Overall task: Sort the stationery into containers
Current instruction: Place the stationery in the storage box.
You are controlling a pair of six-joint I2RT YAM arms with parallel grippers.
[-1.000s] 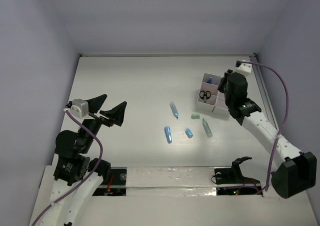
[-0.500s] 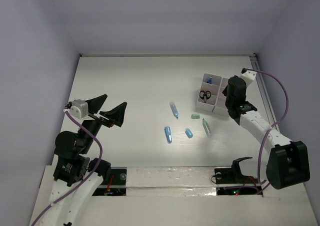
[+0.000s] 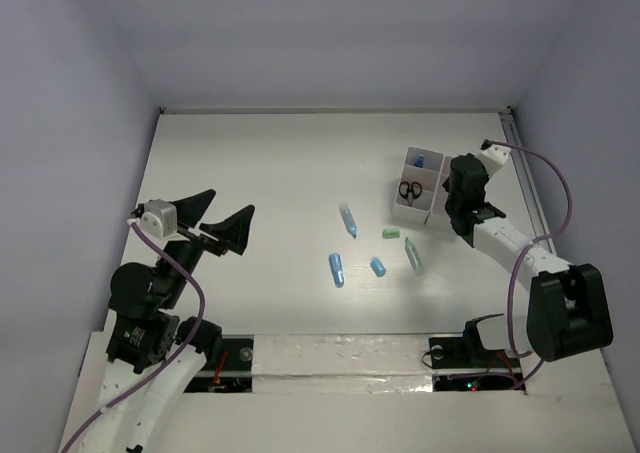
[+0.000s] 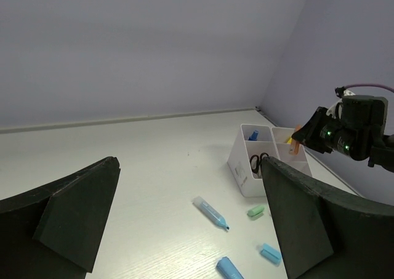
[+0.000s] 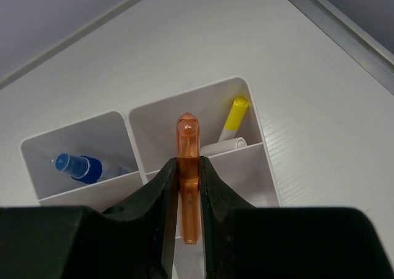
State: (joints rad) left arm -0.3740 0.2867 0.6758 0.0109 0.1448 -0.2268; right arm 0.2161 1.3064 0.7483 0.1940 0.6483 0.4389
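The orange marker [image 5: 188,145] is already pointing down, so I will next move my right gripper down toward the middle compartment [image 5: 243,175] beside the yellow-tipped pen's, which is below it, and let go of the orange marker.
The containers [image 3: 398,210] are white divided boxes at the right of the table. Black-handled scissors [image 3: 410,190] lie in one compartment, a blue-capped bottle [image 5: 77,167] in another, and a yellow-tipped pen [image 5: 234,114] in a third. My right gripper [image 5: 188,165] hovers over the boxes, shut on an orange marker [image 5: 188,145] that points down toward the compartments. Loose stationery lies left of the boxes: a blue marker [image 3: 348,220], a mint eraser [image 3: 391,233], a teal marker [image 3: 414,256], a blue tube [image 3: 336,269] and a small blue piece [image 3: 378,267]. My left gripper [image 4: 189,168] stands open above the table's left side, holding nothing.
A metal rail [image 5: 345,26] runs along the table's right edge just beyond the boxes. Grey walls close in the back and both sides. The right arm's cable [image 3: 545,188] loops beside the boxes.
The right arm has folded in, its elbow swinging toward its base, while the gripper with the orange marker stays over the boxes. The left arm has not moved.
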